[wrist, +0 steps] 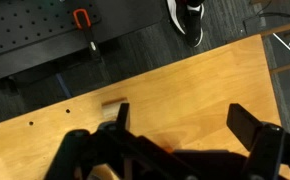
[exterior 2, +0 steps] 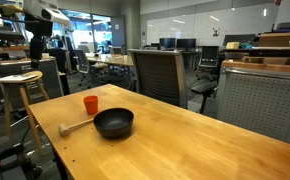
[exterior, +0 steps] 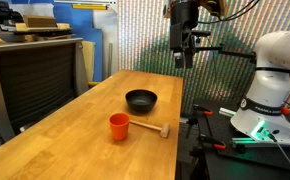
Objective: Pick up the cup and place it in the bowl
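Observation:
I should next move my gripper outward and lower its open fingers astride the cup's rim nearest the bowl, since the cup (exterior: 119, 126) stands upright outward of and far below it.
The orange-red cup (exterior: 119, 126) stands upright on the wooden table, in both exterior views (exterior 2: 91, 104). The black bowl (exterior: 141, 100) sits just beyond it, also seen in an exterior view (exterior 2: 113, 123), apart from the cup. My gripper (exterior: 186, 52) hangs high above the table's far end, well away from both; it also shows in an exterior view (exterior 2: 39, 50). In the wrist view the gripper (wrist: 180, 118) is open and empty over bare wood. A sliver of orange shows at the lower edge of the wrist view, behind the gripper body.
A light wooden mallet-like stick (exterior: 153, 128) lies beside the cup, also in an exterior view (exterior 2: 75, 127). A wooden table (exterior: 75, 140) carries everything. A stool (exterior 2: 18, 90), office chairs (exterior 2: 157, 72) and a black robot base plate (wrist: 45, 35) stand around it.

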